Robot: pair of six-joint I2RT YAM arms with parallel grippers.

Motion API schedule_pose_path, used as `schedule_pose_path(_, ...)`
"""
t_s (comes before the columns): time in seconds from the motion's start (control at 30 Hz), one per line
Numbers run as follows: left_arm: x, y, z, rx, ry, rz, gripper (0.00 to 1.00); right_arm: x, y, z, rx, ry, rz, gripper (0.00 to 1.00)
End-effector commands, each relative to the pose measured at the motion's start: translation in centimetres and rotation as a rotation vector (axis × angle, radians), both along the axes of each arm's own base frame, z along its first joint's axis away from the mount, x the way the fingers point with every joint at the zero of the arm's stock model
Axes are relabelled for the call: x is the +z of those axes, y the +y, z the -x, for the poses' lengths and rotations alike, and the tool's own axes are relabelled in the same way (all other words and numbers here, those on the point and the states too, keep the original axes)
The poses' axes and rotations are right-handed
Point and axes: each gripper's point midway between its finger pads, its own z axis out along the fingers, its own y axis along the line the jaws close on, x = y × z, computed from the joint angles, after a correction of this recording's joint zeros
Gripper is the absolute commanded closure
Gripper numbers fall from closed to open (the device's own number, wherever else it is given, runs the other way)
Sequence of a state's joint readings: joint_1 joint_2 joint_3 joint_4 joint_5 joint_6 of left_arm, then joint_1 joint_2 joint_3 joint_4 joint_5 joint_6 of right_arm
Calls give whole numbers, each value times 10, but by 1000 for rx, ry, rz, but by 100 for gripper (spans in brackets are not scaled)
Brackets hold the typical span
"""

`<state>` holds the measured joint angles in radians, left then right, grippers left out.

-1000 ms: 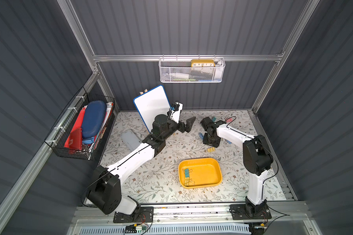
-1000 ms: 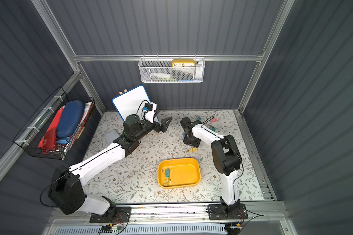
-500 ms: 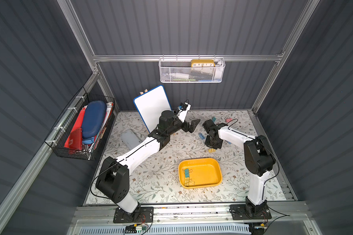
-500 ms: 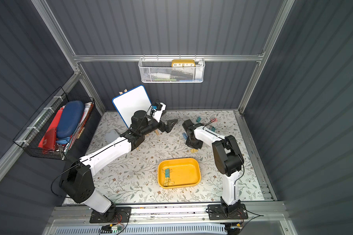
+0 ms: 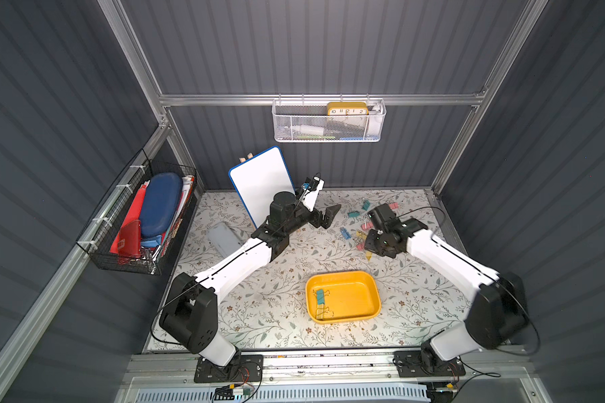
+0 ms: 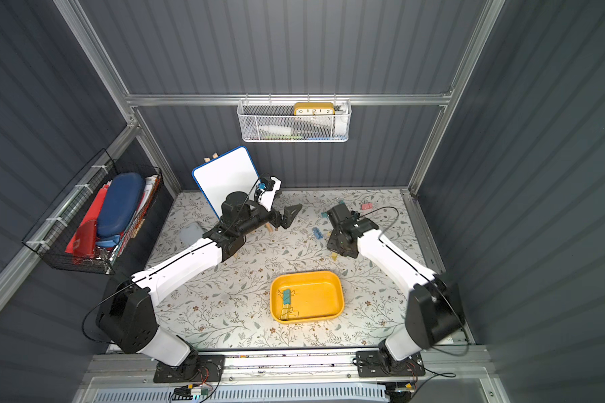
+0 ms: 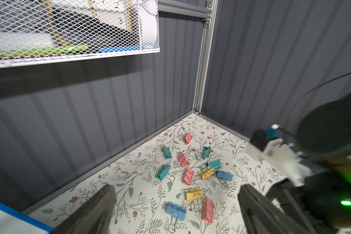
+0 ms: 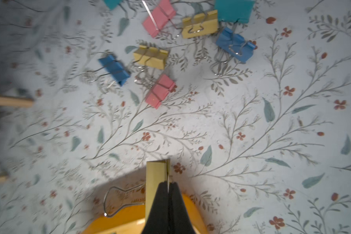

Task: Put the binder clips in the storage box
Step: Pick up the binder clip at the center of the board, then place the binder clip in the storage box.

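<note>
I will move my right gripper back over the storage box (image 5: 376, 289) and down to the bottom of the box beside the teal clip (image 5: 319, 296) to release the yellow clip, since that spot is empty.
My right gripper (image 8: 168, 185) is shut on a yellow binder clip (image 8: 156, 174), whose body sticks out past the fingertips with one wire handle out to the side. In both top views this clip (image 5: 369, 257) (image 6: 334, 257) hangs just above the floral table, between the loose pile and the storage box. The yellow storage box (image 5: 376, 289) (image 8: 130, 220) holds a teal clip (image 5: 319, 296) and a yellow clip (image 5: 322, 310). Several teal, pink, blue and yellow binder clips (image 7: 190, 174) (image 5: 358, 230) lie scattered at the back right. My left gripper (image 5: 329, 216) (image 7: 176, 192) hovers open beside that pile, holding nothing.
A blue-framed whiteboard (image 5: 261, 181) leans at the back behind my left arm. A grey lidded box (image 5: 224, 237) lies to its left on the table. A black wire basket (image 5: 137, 223) hangs on the left wall, a white mesh basket (image 5: 329, 122) on the back wall.
My right gripper has closed on the yellow clip at the near edge of the pile. My left arm has reached further right towards the pile, still open.
</note>
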<state>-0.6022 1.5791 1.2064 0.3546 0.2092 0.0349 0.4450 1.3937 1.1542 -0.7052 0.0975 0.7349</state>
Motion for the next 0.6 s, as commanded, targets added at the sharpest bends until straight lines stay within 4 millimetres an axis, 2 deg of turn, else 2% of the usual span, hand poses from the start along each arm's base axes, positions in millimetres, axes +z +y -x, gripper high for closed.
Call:
schedule_pose_path(0.0, 12, 4, 3, -2, -22, 37, 1, 38, 51, 41, 215, -153, -322, 100)
schedule_pose_path(0.03, 13, 7, 1, 0, -19, 45, 1, 49, 63, 54, 257, -207, -420, 100)
schedule_pose_path(0.1, 13, 13, -4, 4, -9, 58, 1, 47, 84, 82, 327, -216, -545, 100)
schedule_pose_path(0.17, 15, 18, -9, 11, -6, 62, 1, 29, 99, 102, 367, -195, -577, 100)
schedule_pose_path(0.23, 15, 21, -12, 17, -4, 67, 1, 2, 106, 113, 363, -126, -570, 100)
schedule_pose_path(0.4, 12, 22, -14, 21, 0, 64, 1, -38, 127, 106, 348, -75, -584, 100)
schedule_pose_path(0.57, 10, 23, -14, 27, 3, 64, 1, -77, 129, 89, 250, -32, -544, 100)
